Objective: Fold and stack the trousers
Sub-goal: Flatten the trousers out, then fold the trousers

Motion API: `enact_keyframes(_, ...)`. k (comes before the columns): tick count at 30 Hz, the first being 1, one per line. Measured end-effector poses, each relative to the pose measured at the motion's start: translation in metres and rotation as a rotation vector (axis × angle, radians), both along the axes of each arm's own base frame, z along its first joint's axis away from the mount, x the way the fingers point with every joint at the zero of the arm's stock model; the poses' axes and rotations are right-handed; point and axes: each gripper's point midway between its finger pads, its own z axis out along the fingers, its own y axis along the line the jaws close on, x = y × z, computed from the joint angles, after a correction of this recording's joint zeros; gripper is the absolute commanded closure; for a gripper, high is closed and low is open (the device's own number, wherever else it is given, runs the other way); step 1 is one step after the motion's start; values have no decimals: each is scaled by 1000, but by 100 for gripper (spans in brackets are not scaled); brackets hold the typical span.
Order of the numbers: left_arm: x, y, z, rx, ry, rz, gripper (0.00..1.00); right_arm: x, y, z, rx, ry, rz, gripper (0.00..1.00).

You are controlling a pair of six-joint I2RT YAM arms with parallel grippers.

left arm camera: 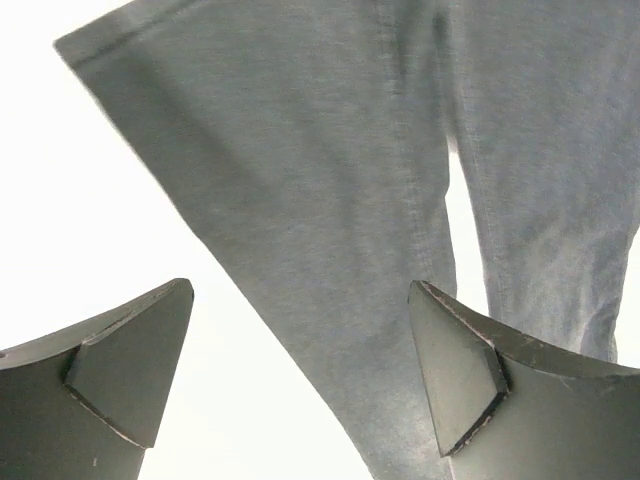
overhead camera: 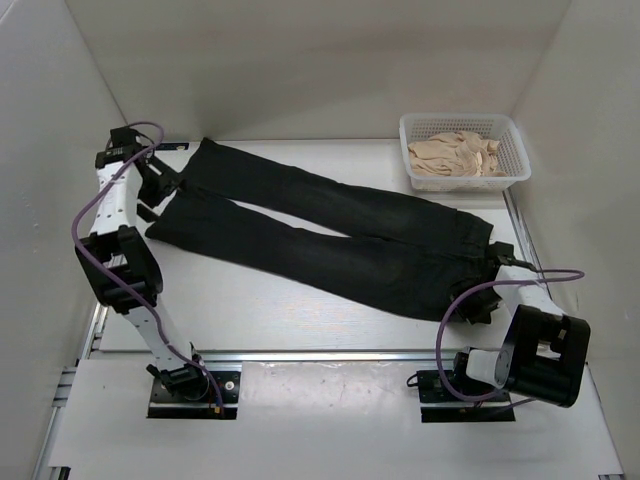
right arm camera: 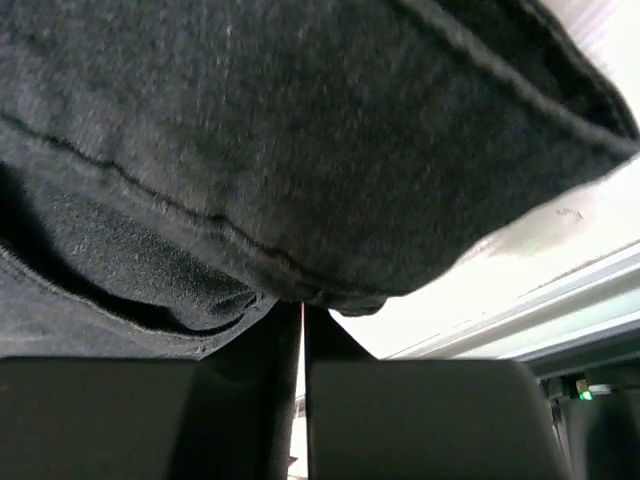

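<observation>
Next, the left gripper lowers and draws back onto the near leg's outer edge (overhead camera: pixel 165 237) (left arm camera: pixel 116 116) beside the hem corner, because its open fingers still hang above the fabric.
The black trousers (overhead camera: pixel 330 235) lie spread flat across the table, the two legs reaching to the back left and the waist at the right. My left gripper (overhead camera: pixel 165 195) hangs open just above the leg ends. In the left wrist view its fingers (left arm camera: pixel 130 370) stand wide apart over one leg (left arm camera: pixel 330 200), touching no fabric. My right gripper (overhead camera: pixel 497 258) is at the waist. In the right wrist view it (right arm camera: pixel 303 335) is shut, with the waistband edge (right arm camera: pixel 330 150) pinched at its tips.
A white basket (overhead camera: pixel 455 119) with beige cloths (overhead camera: pixel 455 155) stands at the back right, close to the trousers' waist. White walls enclose the table on the left, back and right. A metal rail (overhead camera: pixel 330 355) runs along the near edge.
</observation>
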Motion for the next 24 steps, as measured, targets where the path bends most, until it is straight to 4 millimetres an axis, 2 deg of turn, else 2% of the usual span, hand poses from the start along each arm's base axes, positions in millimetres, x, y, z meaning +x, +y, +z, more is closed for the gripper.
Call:
enact_keyframes(3, -19, 13, -9, -5, 25, 41, 1, 2, -3, 6, -17, -5, 4, 97)
enact_keyframes(6, -39, 18, -42, -46, 103, 67, 3, 14, -11, 26, -64, -81, 11, 97)
enact_keyframes(10, -59, 22, -84, -104, 219, 98, 5, 33, -21, 61, -129, -226, 19, 90)
enact_keyframes(13, -61, 28, -106, -118, 262, 115, 5, 37, -23, 69, -144, -257, 22, 81)
enact_keyframes(16, -61, 29, -123, -129, 292, 125, 10, 31, -22, 67, -139, -235, 24, 60)
enact_keyframes(17, -62, 28, -128, -133, 304, 125, 13, 30, -21, 67, -139, -230, 27, 47)
enact_keyframes(18, -62, 27, -134, -135, 316, 125, 17, 28, -21, 68, -137, -228, 25, 40)
enact_keyframes(19, -63, 25, -138, -135, 332, 127, 28, 25, -21, 69, -139, -227, 31, 34)
enact_keyframes(21, -62, 25, -137, -133, 335, 138, 45, 20, -19, 72, -140, -230, 34, 21)
enact_keyframes(22, -61, 25, -138, -133, 338, 141, 71, 18, -19, 73, -142, -232, 36, 21)
enact_keyframes(23, -60, 24, -139, -135, 339, 148, 82, 16, -19, 74, -144, -232, 37, 21)
enact_keyframes(24, -58, 25, -139, -134, 338, 147, 90, 13, -19, 75, -145, -229, 37, 20)
